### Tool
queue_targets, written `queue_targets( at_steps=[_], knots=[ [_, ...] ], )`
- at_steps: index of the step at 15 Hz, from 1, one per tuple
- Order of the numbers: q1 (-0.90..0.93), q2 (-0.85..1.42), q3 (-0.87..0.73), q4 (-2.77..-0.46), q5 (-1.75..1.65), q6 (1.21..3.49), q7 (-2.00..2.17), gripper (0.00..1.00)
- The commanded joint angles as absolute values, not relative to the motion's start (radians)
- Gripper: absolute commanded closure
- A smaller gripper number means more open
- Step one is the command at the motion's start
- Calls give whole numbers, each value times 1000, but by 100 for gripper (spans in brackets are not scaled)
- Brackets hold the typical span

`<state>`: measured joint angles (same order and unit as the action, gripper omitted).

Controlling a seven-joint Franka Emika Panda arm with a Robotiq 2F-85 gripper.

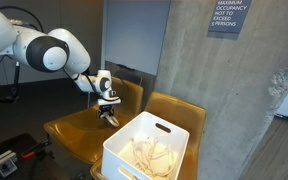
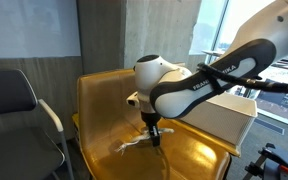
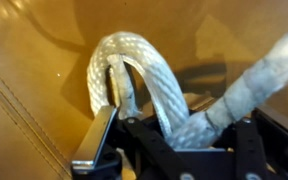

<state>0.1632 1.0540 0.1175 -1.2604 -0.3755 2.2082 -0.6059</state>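
Note:
My gripper will next lift off the chair's seat and go over the white basket's rim, then move down toward the pale heap to release the rope. Similar pieces of rope lie there.
A thick white rope (image 3: 149,75) lies looped on the tan leather seat of a yellow-brown chair (image 2: 104,100). My gripper (image 3: 179,125) is shut on the rope; its strands cross between the black fingers (image 3: 99,135) in the wrist view. In both exterior views the gripper (image 2: 154,137) points down at the seat, with the rope's ends (image 2: 132,146) trailing beside it. In an exterior view the gripper (image 1: 110,117) hangs just above the seat, next to a white basket (image 1: 124,150).
The white plastic basket (image 2: 246,118) holds a pale heap of cloth or rope (image 1: 152,155) and stands on the adjoining chair. A dark office chair (image 2: 14,105) stands beside the yellow one. A concrete wall with a sign (image 1: 227,15) rises behind.

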Motion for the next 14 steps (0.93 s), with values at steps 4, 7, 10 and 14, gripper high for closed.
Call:
queue_targets(
  at_steps=[4,7,10,14],
  knots=[
    [154,685,61,-1576,-409,2115,-544,100],
    [133,542,37,-1669,-427,2078,-520,100],
    [88,405,15,-1762,-443,2061,-503,100],
    [3,248,-28,-1883,-458,2062,-499,100]
  ],
)
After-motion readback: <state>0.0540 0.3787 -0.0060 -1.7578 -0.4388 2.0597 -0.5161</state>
